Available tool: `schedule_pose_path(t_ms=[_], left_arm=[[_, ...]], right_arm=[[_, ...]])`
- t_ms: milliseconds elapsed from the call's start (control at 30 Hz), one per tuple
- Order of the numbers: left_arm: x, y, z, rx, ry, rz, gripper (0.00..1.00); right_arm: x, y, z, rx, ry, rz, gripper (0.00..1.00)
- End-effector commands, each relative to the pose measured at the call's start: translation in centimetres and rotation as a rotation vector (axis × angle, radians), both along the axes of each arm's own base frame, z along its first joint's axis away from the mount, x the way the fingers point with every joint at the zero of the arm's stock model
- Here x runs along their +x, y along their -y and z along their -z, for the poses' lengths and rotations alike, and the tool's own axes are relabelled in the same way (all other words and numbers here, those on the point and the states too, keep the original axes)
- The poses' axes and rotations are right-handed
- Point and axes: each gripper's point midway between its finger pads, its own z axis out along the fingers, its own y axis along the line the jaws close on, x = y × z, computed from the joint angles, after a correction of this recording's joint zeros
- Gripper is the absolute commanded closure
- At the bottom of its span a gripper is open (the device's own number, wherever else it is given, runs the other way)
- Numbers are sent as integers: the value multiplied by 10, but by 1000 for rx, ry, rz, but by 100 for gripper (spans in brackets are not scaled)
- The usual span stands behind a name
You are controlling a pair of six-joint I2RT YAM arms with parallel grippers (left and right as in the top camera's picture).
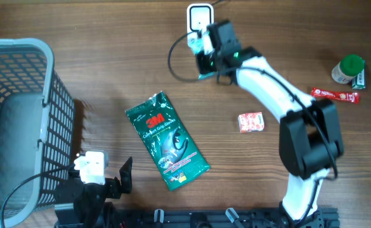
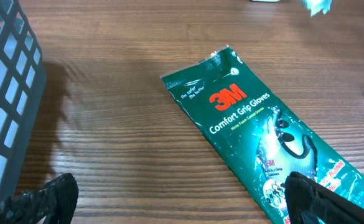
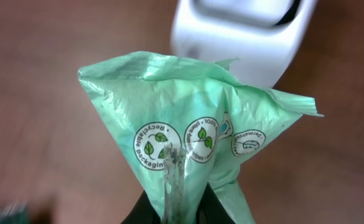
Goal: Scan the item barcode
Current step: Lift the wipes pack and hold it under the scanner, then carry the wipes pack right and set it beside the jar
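Observation:
The packet goes over to the tabletop [image 1: 322, 67] beside the green-capped bottle next, where my right gripper releases it, as that lies to its right in the overhead view.
My right gripper [image 1: 204, 49] is at the far middle of the table, shut on a pale green plastic packet [image 3: 194, 130] printed with "Recyclable packaging" roundels. The packet's lower part is pinched between the black fingers [image 3: 150, 211], and its top fans out just in front of the white scanner [image 3: 241, 31]. From overhead the scanner [image 1: 200, 16] stands at the table's far edge with the packet [image 1: 201, 42] right below it. No barcode shows on the face I see. My left gripper [image 1: 109, 174] rests open at the near left, with nothing between its fingers [image 2: 51, 199].
A dark green 3M gloves packet [image 1: 166, 139] lies mid-table, its lower end under my left gripper's right finger [image 2: 318, 199]. A grey mesh basket [image 1: 20, 50] fills the left side. A small red-and-white packet [image 1: 251, 121], a green-capped bottle [image 1: 349, 68] and a red bar [image 1: 335, 95] lie right.

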Motion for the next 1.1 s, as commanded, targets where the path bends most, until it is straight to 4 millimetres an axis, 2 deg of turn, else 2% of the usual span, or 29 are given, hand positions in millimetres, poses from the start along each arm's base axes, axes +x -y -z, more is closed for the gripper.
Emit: schedule_pose_path(t_ms=[0,67,133,167,300,367,467,533,600,633,667,700,733,767,800,833,867,933,967,1000,1033,1067], left_arm=[[0,1,-2,-9,9,0,0],[0,1,-2,-9,9,0,0],[0,1,-2,-9,9,0,0],[0,1,-2,-9,9,0,0],[0,1,-2,-9,9,0,0],[0,1,-2,-9,9,0,0],[0,1,-2,-9,9,0,0],[0,1,-2,-9,9,0,0],[0,1,-2,-9,9,0,0],[0,1,-2,-9,9,0,0],[0,1,-2,-9,9,0,0],[0,1,-2,-9,9,0,0],[0,1,-2,-9,9,0,0],[0,1,-2,-9,9,0,0],[0,1,-2,-9,9,0,0],[0,1,-2,-9,9,0,0],[0,1,-2,-9,9,0,0],[0,1,-2,-9,9,0,0],[0,1,-2,-9,9,0,0],[0,1,-2,-9,9,0,0],[0,1,-2,-9,9,0,0],[0,1,-2,-9,9,0,0]], right_arm=[[47,-15,-18,23,85,31,96],[71,-21,-20,37,116,49,96],[82,-25,-14,35,119,52,96],[87,-18,-7,17,116,99,95],[88,0,2,-2,83,151,96],[82,17,8,7,18,220,96],[68,71,-16,5,-64,358,96],[56,121,-18,-84,-110,487,96],[43,184,-8,-220,-159,620,96],[33,226,0,-280,-188,722,96],[28,252,6,-295,-207,771,96],[22,288,17,-294,-231,839,95],[19,311,24,-289,-238,883,95],[13,342,33,-281,-241,943,86],[8,365,36,-271,-244,982,55],[8,372,36,-241,-251,976,19],[11,373,29,-204,-253,920,0],[27,356,-18,-61,-180,781,0],[30,344,-49,-2,-136,745,0],[27,330,-84,43,-92,708,0],[16,316,-114,80,-68,689,0],[-4,306,-140,129,-77,726,0]])
